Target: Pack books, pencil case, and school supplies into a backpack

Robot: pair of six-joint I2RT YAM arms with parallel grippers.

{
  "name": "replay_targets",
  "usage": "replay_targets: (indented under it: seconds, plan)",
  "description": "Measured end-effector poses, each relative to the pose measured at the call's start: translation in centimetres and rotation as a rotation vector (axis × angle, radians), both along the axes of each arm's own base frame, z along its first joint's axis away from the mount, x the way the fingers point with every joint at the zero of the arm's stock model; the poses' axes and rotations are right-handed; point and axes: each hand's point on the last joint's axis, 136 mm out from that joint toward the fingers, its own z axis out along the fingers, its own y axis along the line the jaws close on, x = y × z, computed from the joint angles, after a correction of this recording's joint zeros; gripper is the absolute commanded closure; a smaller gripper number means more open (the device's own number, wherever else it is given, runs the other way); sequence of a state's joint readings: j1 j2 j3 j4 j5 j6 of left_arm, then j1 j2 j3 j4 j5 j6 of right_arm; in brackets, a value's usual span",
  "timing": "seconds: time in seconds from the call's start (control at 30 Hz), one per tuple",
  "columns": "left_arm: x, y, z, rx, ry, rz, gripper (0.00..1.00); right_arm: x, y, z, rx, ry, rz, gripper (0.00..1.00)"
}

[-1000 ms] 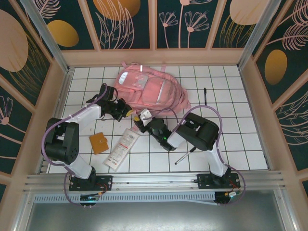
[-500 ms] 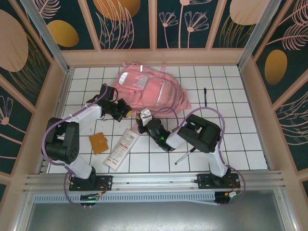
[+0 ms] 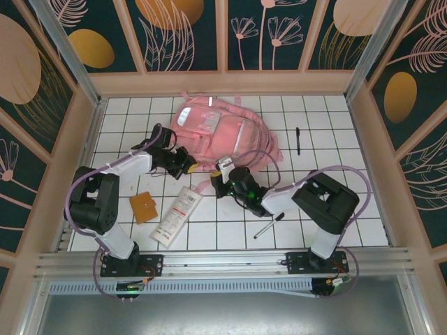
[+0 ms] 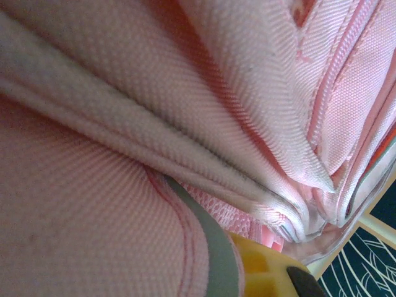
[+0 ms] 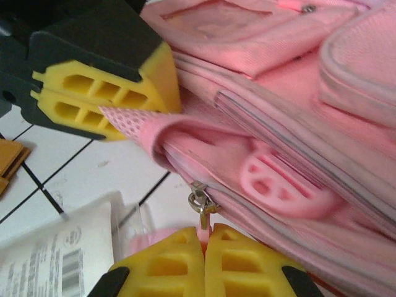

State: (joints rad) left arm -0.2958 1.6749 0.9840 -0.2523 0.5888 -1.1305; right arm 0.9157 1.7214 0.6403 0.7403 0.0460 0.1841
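Observation:
I should next use my left gripper to pull the pink mesh fold (image 4: 224,213) slightly away from the metal slider and open to let it go, since my right gripper holds the zipper pull.
The pink backpack (image 3: 213,131) lies at the back middle of the table. My left gripper (image 3: 184,163) is shut on its near-left fabric edge; in the right wrist view its yellow fingers (image 5: 102,99) pinch pink mesh. My right gripper (image 5: 204,240) is shut on the pink zipper pull, just below the metal zipper slider (image 5: 199,199); from above the right gripper (image 3: 219,181) sits at the backpack's near edge. The white printed packet (image 3: 177,215) and the orange-brown square (image 3: 144,206) lie in front. One black pen (image 3: 297,139) lies at the right, a whitish pen (image 3: 267,225) nearer. The books are out of view.
Pink fabric presses against the left wrist camera, with one yellow finger (image 4: 266,272) at the bottom. Wooden walls (image 3: 84,139) close in the tiled table (image 3: 301,225) on three sides. A metal rail (image 3: 223,262) runs along the near edge.
My right gripper has closed on the zipper pull and the right arm has swung to the right. The backpack has shifted slightly right. The left gripper kept its hold.

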Motion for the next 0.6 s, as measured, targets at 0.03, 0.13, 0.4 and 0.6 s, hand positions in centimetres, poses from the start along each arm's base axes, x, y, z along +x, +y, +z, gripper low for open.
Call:
replay_targets:
  seconds: [0.03,0.13,0.4,0.6]
  plan:
    - [0.1,0.0,0.0,0.002,-0.003,0.002,1.00,0.0,-0.4,0.0,-0.006,0.021,0.002,1.00]
    - [0.3,0.1,-0.2,0.011,-0.011,0.005,1.00,0.1,-1.6,0.2,-0.022,0.074,0.010,1.00]
    - [1.4,1.5,-1.8,0.042,-0.003,0.022,1.00,-0.4,-6.6,-0.7,-0.077,0.182,-0.029,1.00]
    - [4.0,3.9,-2.7,0.111,-0.022,0.009,1.00,-0.3,-10.6,-0.6,-0.093,0.217,-0.087,1.00]
